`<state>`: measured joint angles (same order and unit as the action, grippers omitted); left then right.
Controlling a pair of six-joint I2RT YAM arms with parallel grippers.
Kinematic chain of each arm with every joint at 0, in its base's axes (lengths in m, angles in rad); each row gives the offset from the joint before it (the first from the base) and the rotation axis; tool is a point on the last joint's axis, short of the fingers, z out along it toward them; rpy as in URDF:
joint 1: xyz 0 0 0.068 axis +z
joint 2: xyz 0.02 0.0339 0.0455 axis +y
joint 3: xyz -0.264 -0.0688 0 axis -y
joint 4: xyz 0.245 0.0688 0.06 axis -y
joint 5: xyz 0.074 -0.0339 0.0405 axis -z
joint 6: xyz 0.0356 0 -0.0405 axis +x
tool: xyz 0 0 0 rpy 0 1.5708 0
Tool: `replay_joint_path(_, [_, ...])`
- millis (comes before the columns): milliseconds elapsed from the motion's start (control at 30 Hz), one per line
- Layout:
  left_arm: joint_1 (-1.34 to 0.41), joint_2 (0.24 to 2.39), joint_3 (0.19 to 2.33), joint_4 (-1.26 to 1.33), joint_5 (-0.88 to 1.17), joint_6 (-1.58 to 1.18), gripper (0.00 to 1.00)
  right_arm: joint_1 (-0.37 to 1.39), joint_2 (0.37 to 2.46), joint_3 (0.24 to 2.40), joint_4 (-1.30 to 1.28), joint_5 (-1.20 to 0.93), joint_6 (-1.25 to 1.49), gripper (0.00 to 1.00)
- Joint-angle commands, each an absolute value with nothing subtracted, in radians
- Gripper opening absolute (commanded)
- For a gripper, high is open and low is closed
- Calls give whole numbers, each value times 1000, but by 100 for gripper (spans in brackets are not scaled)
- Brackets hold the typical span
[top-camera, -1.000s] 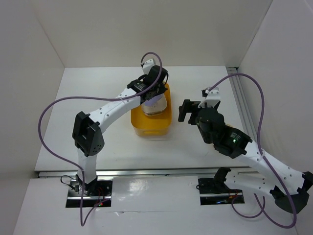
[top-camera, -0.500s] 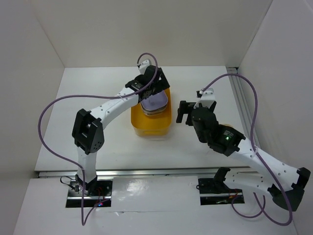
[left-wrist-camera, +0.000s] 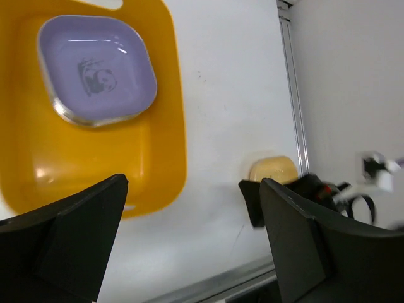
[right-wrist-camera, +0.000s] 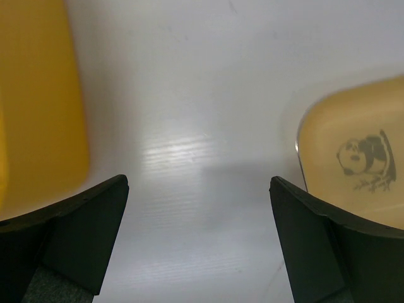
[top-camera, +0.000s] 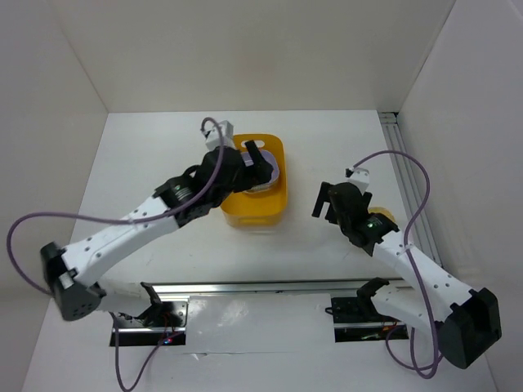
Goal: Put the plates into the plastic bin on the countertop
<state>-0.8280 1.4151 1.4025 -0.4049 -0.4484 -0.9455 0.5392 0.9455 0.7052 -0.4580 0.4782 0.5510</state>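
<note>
The fingers of my right gripper are beside the yellow plate (right-wrist-camera: 353,158). To reach it, my right gripper will first move away from the bin, then down onto the plate's bin-side rim (right-wrist-camera: 301,148).
The plastic bin (top-camera: 255,200) stands mid-countertop (top-camera: 147,155). In the left wrist view a purple plate (left-wrist-camera: 95,68) with a dark print lies in the bin (left-wrist-camera: 165,139), on top of another plate whose pale rim shows beneath it. My left gripper (top-camera: 258,162) hovers over the bin's near-left part, open and holding nothing (left-wrist-camera: 189,246). A yellow plate (top-camera: 383,217) lies on the countertop to the right of the bin. My right gripper (top-camera: 325,204) is open and low over the bare surface between bin and yellow plate (right-wrist-camera: 353,158); nothing is between its fingers.
White walls enclose the countertop at the back and both sides. A metal rail (top-camera: 398,155) runs along the right edge. The left arm's purple cable (top-camera: 24,237) loops out to the left. The bin's orange wall (right-wrist-camera: 38,95) is close to the right gripper's left finger.
My left gripper opened and let the purple plate down into the bin, then drew back toward the near side. The right arm slid nearer and right, toward the yellow plate.
</note>
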Motion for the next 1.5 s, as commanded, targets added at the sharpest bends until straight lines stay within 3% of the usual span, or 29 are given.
replay_joint_path(0, [-860, 1247, 1270, -440, -531, -934, 99, 473, 949, 623, -434, 401, 621, 100])
replay_joint_path(333, [-927, 1003, 1063, -660, -565, -950, 99, 276, 982, 496, -307, 353, 646, 100])
replay_joint_path(633, [-927, 896, 1000, -692, -540, -930, 99, 187, 1173, 431, -183, 265, 637, 98])
replay_joint_path(733, [-927, 885, 1000, -701, -549, -917, 99, 178, 1184, 431, -170, 265, 637, 88])
replay_joint_path(767, [-927, 885, 1000, -701, -549, -917, 99, 178, 1184, 431, -160, 253, 637, 75])
replay_joint_path(867, [-927, 876, 1009, -719, -549, -908, 99, 169, 1198, 431, -160, 241, 637, 53])
replay_joint_path(900, [-927, 876, 1009, -719, -560, -908, 99, 169, 1210, 431, -150, 241, 627, 41])
replay_joint_path(1100, [-927, 847, 1009, -747, -569, -908, 99, 187, 1232, 462, -132, 223, 618, 0])
replay_joint_path(1300, [-927, 804, 1048, -817, -581, -917, 99, 372, 1195, 622, -208, 273, 618, 0])
replay_joint_path(1467, [-927, 784, 1072, -938, -613, -945, 99, 549, 1195, 923, -310, 434, 545, 0])
